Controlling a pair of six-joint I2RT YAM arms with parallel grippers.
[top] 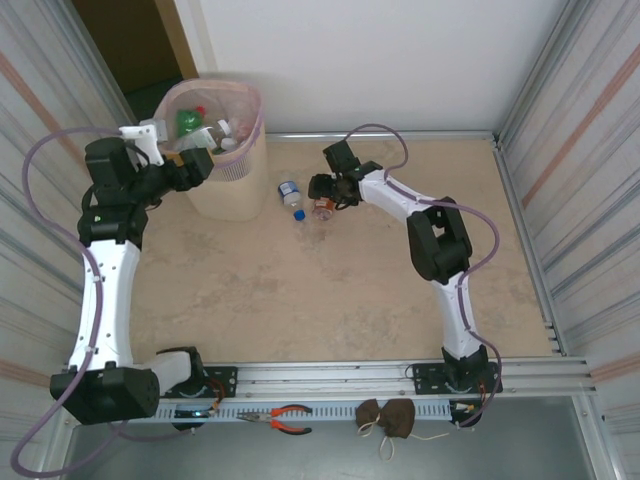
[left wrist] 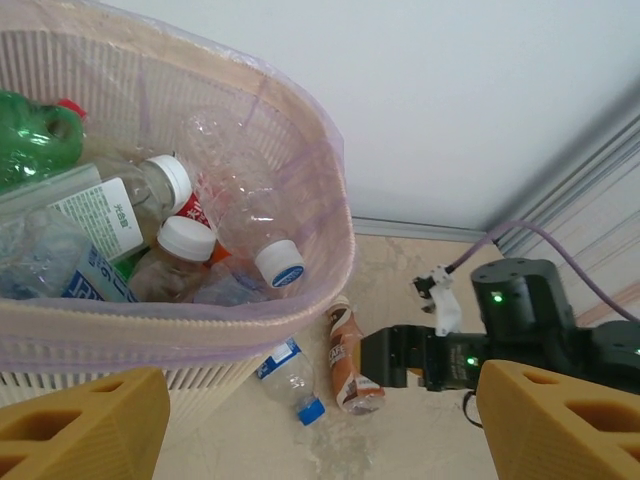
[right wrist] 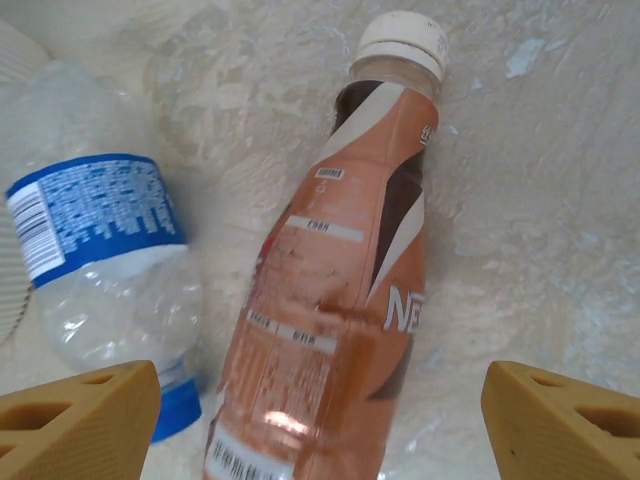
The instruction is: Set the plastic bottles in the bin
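The open fingers are already on both sides of the bottle's width, so the robot's right gripper needs to go down onto the brown bottle's label near its base [top: 322, 204] [right wrist: 305, 395] below it.
The beige bin [top: 228, 195], lined with a pink bag, stands at the back left and holds several plastic bottles [left wrist: 165, 240]. My left gripper [top: 205, 165] hangs open and empty over the bin's near rim [left wrist: 300, 290]; in the left wrist view its fingertips [left wrist: 85, 425] frame the two bottles on the floor [left wrist: 320, 430]. On the floor beside the bin lie a clear bottle with a blue label and cap [top: 290, 192] [left wrist: 285, 375] [right wrist: 100, 260] and a brown-labelled bottle with a white cap [top: 322, 208] [left wrist: 350, 360] [right wrist: 340, 300]. My right gripper [top: 322, 190] [right wrist: 320, 420] is open, low over the brown bottle, a finger on each side, not touching it.
Corrugated metal walls [top: 570, 150] close in both sides, and a white wall stands at the back. The bin's ribbed wall [right wrist: 10, 290] is just left of the clear bottle. Orange-handled pliers [top: 285, 418] and a brown pouch [top: 388, 418] lie by the front rail.
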